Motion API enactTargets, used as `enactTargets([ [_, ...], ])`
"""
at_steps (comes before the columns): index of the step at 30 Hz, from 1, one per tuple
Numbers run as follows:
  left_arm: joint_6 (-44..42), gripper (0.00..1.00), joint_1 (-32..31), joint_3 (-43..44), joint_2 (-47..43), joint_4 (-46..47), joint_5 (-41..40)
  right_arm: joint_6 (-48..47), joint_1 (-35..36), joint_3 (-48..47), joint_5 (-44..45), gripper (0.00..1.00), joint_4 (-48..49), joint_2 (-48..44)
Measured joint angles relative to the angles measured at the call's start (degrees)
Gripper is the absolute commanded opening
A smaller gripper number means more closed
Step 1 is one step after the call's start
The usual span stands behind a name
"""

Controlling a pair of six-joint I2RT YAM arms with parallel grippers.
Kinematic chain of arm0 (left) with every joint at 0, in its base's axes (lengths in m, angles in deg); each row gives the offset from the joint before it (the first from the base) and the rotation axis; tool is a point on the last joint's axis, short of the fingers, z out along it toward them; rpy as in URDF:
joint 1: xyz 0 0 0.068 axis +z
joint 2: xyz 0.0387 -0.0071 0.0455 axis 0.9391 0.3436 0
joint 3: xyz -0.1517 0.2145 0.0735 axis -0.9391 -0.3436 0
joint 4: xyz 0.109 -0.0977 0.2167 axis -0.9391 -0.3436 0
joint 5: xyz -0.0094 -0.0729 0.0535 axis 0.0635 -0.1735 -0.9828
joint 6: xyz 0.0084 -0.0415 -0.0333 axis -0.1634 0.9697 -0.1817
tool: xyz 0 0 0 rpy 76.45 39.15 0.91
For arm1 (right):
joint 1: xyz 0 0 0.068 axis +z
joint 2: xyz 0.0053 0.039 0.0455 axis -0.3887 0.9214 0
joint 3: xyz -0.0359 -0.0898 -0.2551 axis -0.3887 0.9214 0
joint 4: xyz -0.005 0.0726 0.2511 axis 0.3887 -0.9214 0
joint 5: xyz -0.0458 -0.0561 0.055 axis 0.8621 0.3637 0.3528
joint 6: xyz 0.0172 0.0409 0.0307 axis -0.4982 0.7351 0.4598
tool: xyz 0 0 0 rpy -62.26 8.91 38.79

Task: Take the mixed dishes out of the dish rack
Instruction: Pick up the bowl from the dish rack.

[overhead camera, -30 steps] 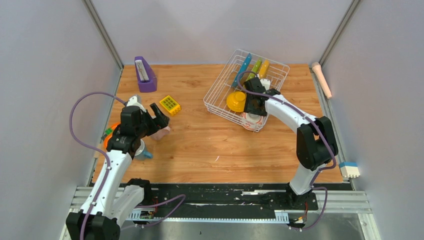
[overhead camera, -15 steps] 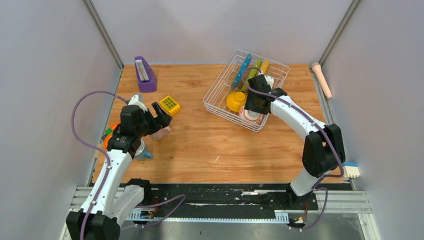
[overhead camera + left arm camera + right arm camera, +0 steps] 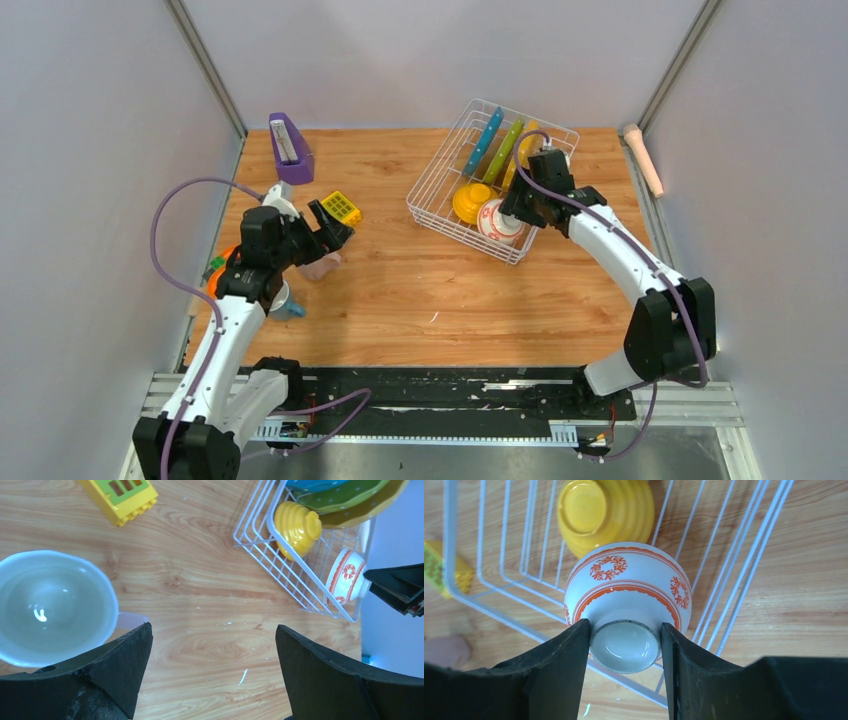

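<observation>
The red-and-white bowl's free rim (image 3: 482, 226) (image 3: 335, 569) has the held bowl to its right in the top view, so I will swing my left gripper across to it and close.
The white wire dish rack (image 3: 440, 185) holds blue (image 3: 487, 138), green (image 3: 505, 147) and yellow plates (image 3: 522, 152) upright and a plain yellow bowl (image 3: 470, 200). My right gripper (image 3: 512, 208) is shut on the foot ring of the red-and-white bowl (image 3: 495, 221), which it holds on its side over the rack's front part. The right wrist view shows the bowl (image 3: 629, 587) between the fingers (image 3: 569, 665). My left gripper (image 3: 335, 228) is open and empty just above the pinkish cup (image 3: 322, 265). The cup shows at the left of the left wrist view (image 3: 50, 605). A blue cup (image 3: 287, 303) stands under the left arm.
A yellow grid block (image 3: 341, 208) lies right behind the left gripper. A purple wedge holder (image 3: 288, 150) stands at the back left, an orange round gadget (image 3: 222, 262) at the left edge. A pink roller (image 3: 643, 155) lies beside the right wall.
My right gripper has risen with the red-and-white bowl, tipping it up from the rack floor. My left gripper has shifted slightly up and right, away from the pinkish cup.
</observation>
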Motion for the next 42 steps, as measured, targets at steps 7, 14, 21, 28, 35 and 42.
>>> enactTargets([
  [7,1.44,1.00,0.00,0.00,1.95,4.44,6.49,1.09,-5.33,7.93,-15.34,0.00,8.79,-9.49],
  [14,4.33,1.00,-0.28,0.00,3.08,9.11,10.03,4.68,-7.72,12.87,-26.82,0.00,16.83,-17.40],
  [21,6.86,1.00,-4.70,0.02,6.21,14.49,11.34,10.56,-8.26,15.61,-36.76,0.00,25.88,-21.09],
  [28,7.82,0.99,-11.69,0.04,11.96,23.47,14.97,20.90,-8.57,18.16,-54.47,0.00,39.63,-19.93],
  [35,8.37,0.97,-16.52,0.39,14.88,34.77,19.21,34.03,-7.67,20.65,-67.80,0.00,54.38,-15.58],
  [42,8.87,0.91,-20.11,2.29,17.92,43.93,21.79,40.22,-5.38,20.68,-72.52,0.00,61.53,-14.32],
])
